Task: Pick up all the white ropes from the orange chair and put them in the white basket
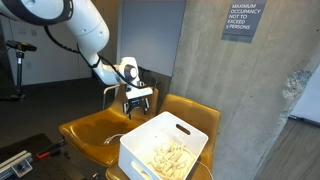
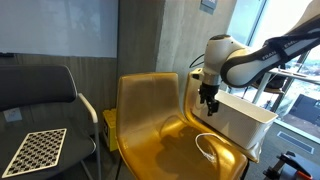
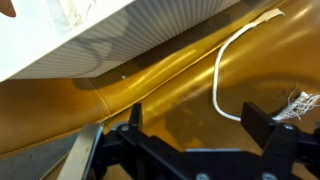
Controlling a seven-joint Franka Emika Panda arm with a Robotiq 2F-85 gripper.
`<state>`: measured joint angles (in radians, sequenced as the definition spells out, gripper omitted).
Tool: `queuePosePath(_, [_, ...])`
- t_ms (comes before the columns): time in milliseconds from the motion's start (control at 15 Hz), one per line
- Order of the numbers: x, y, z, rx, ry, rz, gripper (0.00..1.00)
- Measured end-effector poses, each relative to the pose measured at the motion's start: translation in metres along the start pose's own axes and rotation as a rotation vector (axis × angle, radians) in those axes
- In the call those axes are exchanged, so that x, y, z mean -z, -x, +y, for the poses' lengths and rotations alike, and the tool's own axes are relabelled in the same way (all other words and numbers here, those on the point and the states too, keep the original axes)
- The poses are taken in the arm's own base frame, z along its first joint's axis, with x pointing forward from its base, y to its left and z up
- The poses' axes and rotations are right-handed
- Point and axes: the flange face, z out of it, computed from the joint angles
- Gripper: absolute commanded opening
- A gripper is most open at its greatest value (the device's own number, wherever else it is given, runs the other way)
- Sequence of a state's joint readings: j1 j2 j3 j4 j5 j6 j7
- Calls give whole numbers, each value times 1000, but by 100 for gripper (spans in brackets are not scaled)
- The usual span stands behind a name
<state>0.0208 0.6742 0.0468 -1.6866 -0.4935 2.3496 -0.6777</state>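
I will next lower my gripper onto the white rope's bend on the orange chair's seat, as the rope shows between its open fingers.
One white rope (image 2: 207, 150) lies on the seat of the orange chair (image 2: 150, 110); in the wrist view it is a thin curved strand (image 3: 222, 85) with a frayed end at the right edge. The white basket (image 1: 140, 150) stands on the neighbouring seat and holds a pile of white ropes (image 1: 168, 158). It also shows in an exterior view (image 2: 242, 120) and in the wrist view (image 3: 110, 40). My gripper (image 1: 137, 104) hovers above the chair seat beside the basket, also seen in an exterior view (image 2: 208, 108). Its fingers (image 3: 198, 125) are open and empty.
A second orange seat (image 1: 90, 128) adjoins the first. A black chair (image 2: 40, 90) with a checkerboard panel (image 2: 35, 152) stands beside them. A concrete pillar (image 1: 200, 50) rises behind the chairs.
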Motion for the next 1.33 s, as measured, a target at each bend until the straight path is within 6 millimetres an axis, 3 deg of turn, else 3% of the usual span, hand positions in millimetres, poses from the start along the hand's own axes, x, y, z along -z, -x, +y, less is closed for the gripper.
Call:
queuePosePath(600, [-70,-43,-35,69,-68,-36,100])
queuePosePath(933, [-109,-57,-31,75,-66,-54,100])
queuePosePath(1000, [-115,-60,-30,74,-63,-58,96])
queuePosePath(1133, [-128,-62,-26,71,-59,-69,72])
queuePosePath(1267, [-131,-64,-23,68,-61,-82,63])
queuePosePath(1333, [-130,-64,-20,66,-60,-88,54])
